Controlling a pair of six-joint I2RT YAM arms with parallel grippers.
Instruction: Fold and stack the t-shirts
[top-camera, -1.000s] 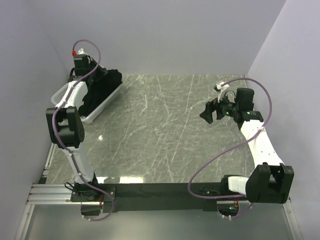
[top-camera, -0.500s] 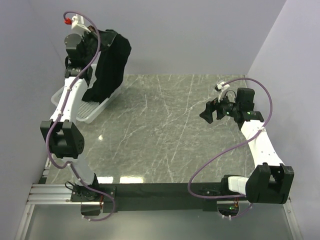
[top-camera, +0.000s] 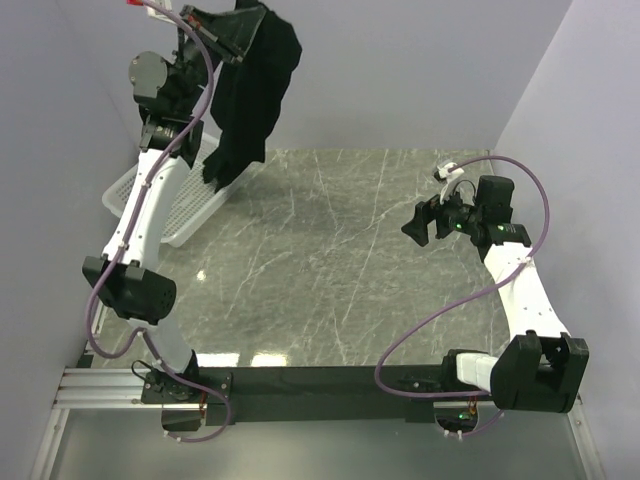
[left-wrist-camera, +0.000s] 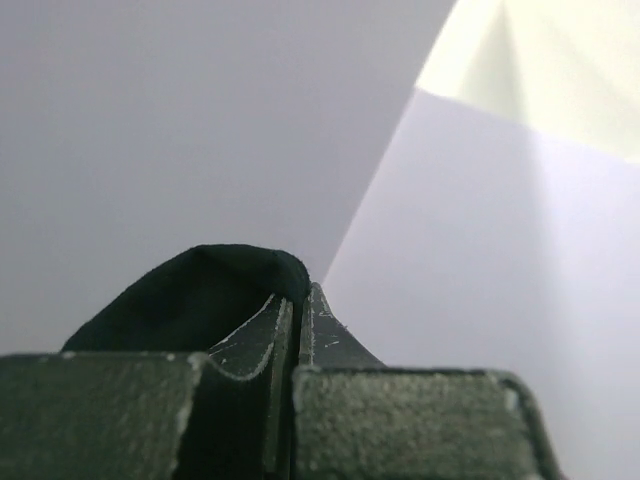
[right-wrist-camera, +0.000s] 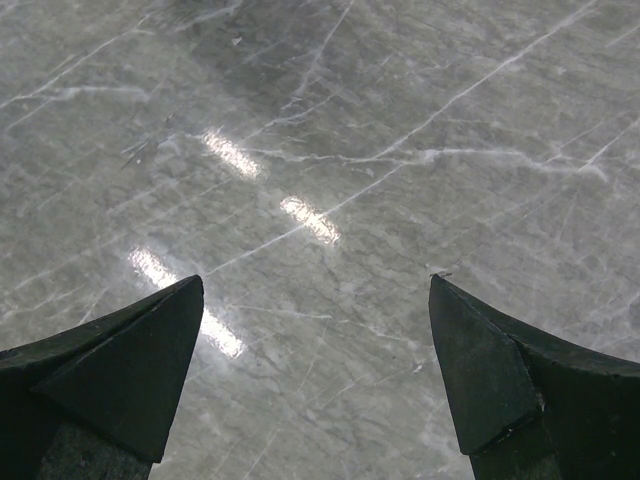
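My left gripper holds the shirt and will next move clear of the basket and down to let go, as the bare marble is below and to its right in the top view.
A black t-shirt hangs bunched in the air at the far left, high above the table. Its lower end dangles over the right edge of the white basket. My left gripper is raised near the top of the overhead view and is shut on the shirt's upper fold. In the left wrist view the jaws are pressed together, with black cloth bulging on their left against the plain wall. My right gripper hovers open over the right side of the table; only bare marble shows between its fingertips.
The grey marble table stretches between the arms. The white mesh basket stands at the far left by the wall. Walls close in the left, back and right sides. A black rail runs along the near edge.
My left arm has risen steeply, lifting the black t-shirt out of the basket and up and to the right. The right arm has stayed still, open.
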